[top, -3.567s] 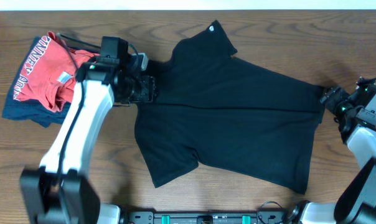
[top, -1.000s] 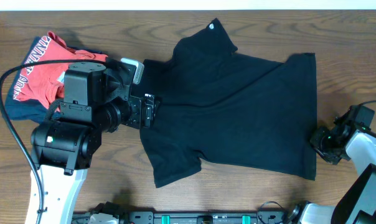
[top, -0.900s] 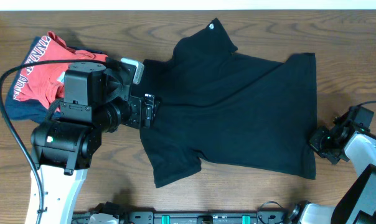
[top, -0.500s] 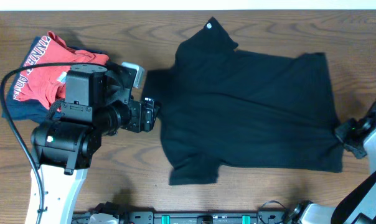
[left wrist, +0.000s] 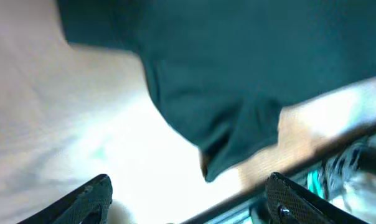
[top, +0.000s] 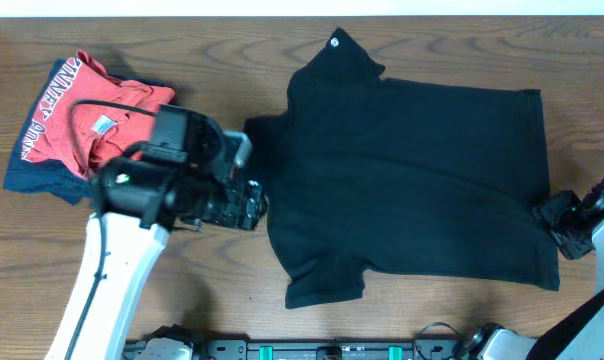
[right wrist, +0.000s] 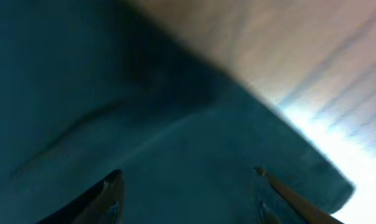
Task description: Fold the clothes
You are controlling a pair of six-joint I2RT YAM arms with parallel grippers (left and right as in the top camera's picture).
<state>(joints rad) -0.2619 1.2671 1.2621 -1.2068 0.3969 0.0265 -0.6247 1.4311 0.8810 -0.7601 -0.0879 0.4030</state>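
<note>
The left gripper moves down and back toward the base bar, onto the near sleeve's tip corner (top: pixel 294 298) (left wrist: pixel 213 172) next, since that sleeve sticks out from the shirt's body.
The black T-shirt (top: pixel 412 180) lies spread flat across the middle and right of the table, its small round white tag (top: pixel 334 42) at the far edge. My left gripper (top: pixel 254 205) is just left of the shirt's left edge. In the left wrist view it (left wrist: pixel 188 202) is open over bare table, with a sleeve of the shirt (left wrist: pixel 238 62) ahead of it. My right gripper (top: pixel 554 212) is at the shirt's right edge. In the right wrist view it (right wrist: pixel 188 199) is open, with the shirt's fabric (right wrist: pixel 113 93) under its fingers.
A red shirt with white lettering (top: pixel 77 115) lies on a navy folded garment (top: pixel 37 180) at the far left. The arms' base rail (top: pixel 332 350) runs along the front edge. Bare wood (top: pixel 182 50) shows around the shirt.
The shirt has slid right and flattened out, its right side pulled square. My right gripper moved right with it. My left arm rose higher and shifted slightly right.
</note>
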